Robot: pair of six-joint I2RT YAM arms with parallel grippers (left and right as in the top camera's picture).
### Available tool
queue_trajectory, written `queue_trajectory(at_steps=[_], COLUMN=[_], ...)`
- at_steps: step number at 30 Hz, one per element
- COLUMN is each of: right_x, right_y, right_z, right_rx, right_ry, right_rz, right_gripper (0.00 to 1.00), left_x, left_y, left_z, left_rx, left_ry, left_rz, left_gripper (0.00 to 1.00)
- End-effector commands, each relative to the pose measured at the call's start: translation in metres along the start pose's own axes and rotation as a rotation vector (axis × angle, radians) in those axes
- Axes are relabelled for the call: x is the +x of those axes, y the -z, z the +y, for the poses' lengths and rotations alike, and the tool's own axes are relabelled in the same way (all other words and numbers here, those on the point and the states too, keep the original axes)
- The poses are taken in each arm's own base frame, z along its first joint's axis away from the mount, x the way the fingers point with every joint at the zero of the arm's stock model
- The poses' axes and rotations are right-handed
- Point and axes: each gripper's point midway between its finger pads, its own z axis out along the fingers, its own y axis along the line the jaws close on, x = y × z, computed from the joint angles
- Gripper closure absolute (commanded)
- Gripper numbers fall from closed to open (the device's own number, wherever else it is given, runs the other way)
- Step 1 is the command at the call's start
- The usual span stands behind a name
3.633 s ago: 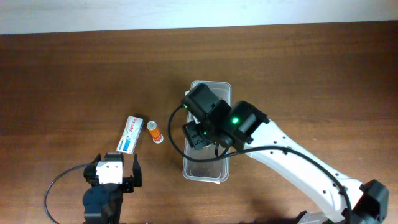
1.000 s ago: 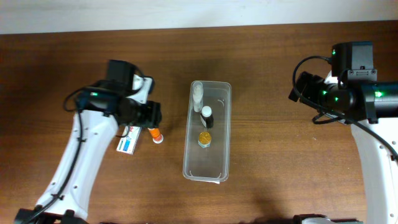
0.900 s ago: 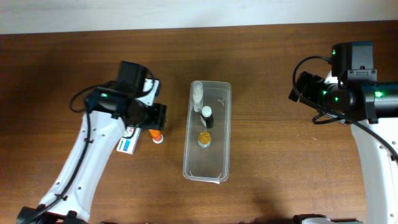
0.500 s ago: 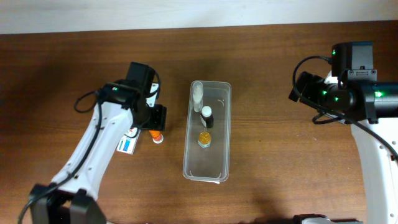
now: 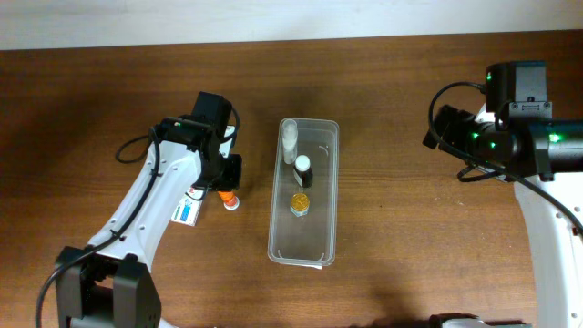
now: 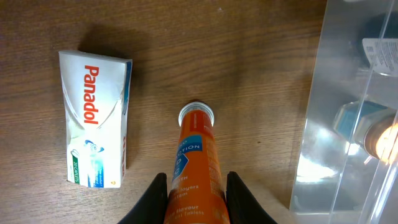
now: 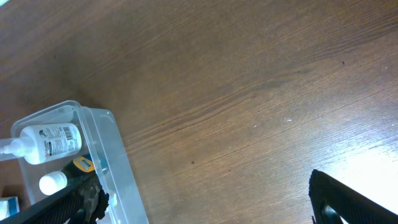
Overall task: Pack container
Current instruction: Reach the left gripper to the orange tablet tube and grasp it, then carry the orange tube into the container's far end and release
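Observation:
Space beside the white bottle is empty, so the orange tube (image 5: 228,198) rises outward over the container's side next. My left gripper then lowers and releases it in the container's far corner (image 5: 318,137).
The container (image 5: 303,240), a long clear plastic bin, lies in the middle of the table. It holds a white bottle (image 5: 290,137), a small dark bottle (image 5: 301,171) and a gold-lidded jar (image 5: 300,203). Just left of it an orange tube (image 5: 228,198) stands upright on the wood. My left gripper (image 6: 196,190) is shut on the orange tube (image 6: 196,162), its white cap pointing down at the table. The bin's wall (image 6: 320,130) stands close on the right in the left wrist view. My right gripper (image 7: 199,208) hangs open far to the right of the container (image 7: 121,171), with nothing between its fingers.
A white Panadol box (image 5: 187,209) lies just left of the tube, close to my left fingers (image 6: 155,193). In the overhead view the right arm (image 5: 510,137) stands at the table's right side, and a pale wall edge runs along the far side.
My left arm has moved right and lowered over the orange tube, and its jaws have closed on it. The right arm has moved away from the container to the right.

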Motion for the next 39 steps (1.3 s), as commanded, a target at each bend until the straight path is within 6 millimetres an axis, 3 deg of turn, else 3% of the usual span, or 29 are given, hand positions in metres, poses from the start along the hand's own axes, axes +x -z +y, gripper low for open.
queue_trajectory(at_steps=[1,4,7,12,17,20,29,39], right_x=[-0.004,-0.004,-0.004,-0.004,-0.004,-0.004,-0.004,-0.004], right_y=[0.002,0.002,0.002,0.002,0.002,0.002,0.002,0.002], right_z=[-0.002,-0.002,-0.002,-0.002,-0.002,-0.002,-0.002,-0.002], right_rx=[0.005,0.004,0.005,0.004,0.004,0.005,0.004,0.004], right_ry=[-0.007,-0.007,-0.007,-0.007,-0.007,-0.007,-0.007,-0.007], right_rz=[-0.011,-0.011,-0.011,-0.011,-0.011,-0.011,-0.011,-0.011], right_gripper=[0.02,0.02,0.02,0.02,0.02,0.02,0.02,0.02], left_x=[-0.002,-0.001,-0.003,-0.013,-0.028,-0.035,-0.058,-0.097], left_y=[0.003,0.013,0.036,0.099,0.158,0.178,0.184,0.113], left_z=[0.002,0.002,0.001,-0.007,-0.042,-0.071,-0.142,-0.178], left_rx=[-0.006,-0.006,-0.003,0.016,0.060,0.096,0.142,0.120], left_ry=[0.003,0.003,0.003,-0.016,-0.140,-0.229,-0.418,-0.489], left_rz=[-0.003,-0.005,-0.023,-0.119,-0.276,-0.359,-0.512,-0.464], left_gripper=[0.86,0.87,0.87,0.87,0.87,0.87,0.89,0.89])
